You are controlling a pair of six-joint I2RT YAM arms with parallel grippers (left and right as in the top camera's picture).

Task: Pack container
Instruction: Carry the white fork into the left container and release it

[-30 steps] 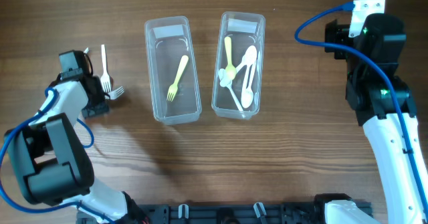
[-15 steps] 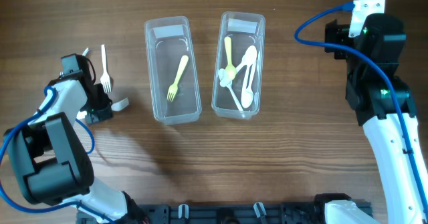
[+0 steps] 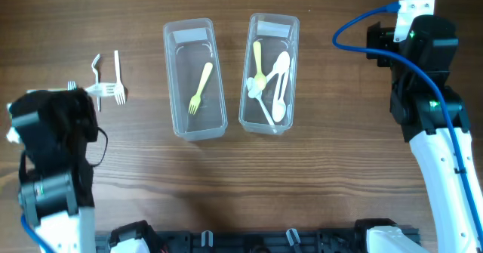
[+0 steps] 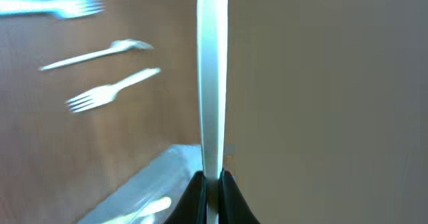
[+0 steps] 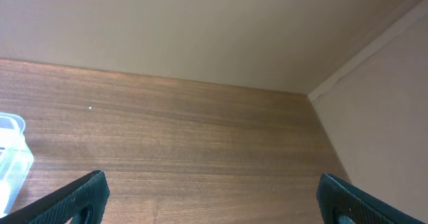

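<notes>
Next, my left gripper turns, then moves the white fork away from my base and down into the container holding the yellow-green fork (image 3: 200, 87).
Two clear containers stand mid-table. The left container (image 3: 215, 113) holds a yellow-green fork (image 3: 200, 87). The right container (image 3: 274, 28) holds a yellow spoon (image 3: 258, 63) and white spoons (image 3: 278, 94). My left gripper (image 4: 212, 184) is shut on a white fork (image 4: 212, 77), seen edge-on and sticking straight out of the jaws. In the overhead view the left gripper (image 3: 81, 92) is raised at the left with the white fork (image 3: 102, 89) pointing right. Loose white forks (image 3: 118, 68) lie below it. My right gripper (image 5: 212, 197) is open and holds nothing, over bare wood at the far right.
Three loose white forks (image 4: 110, 90) lie on the wood left of the containers. A corner of the left container (image 4: 144, 190) shows in the left wrist view. The right arm (image 3: 423, 64) stands at the table's right side, and a wall edge (image 5: 361, 57) runs beyond it.
My left gripper has shut on a white fork and lifted it off the table, and the arm has risen and drawn back to the left. The right arm has not moved.
</notes>
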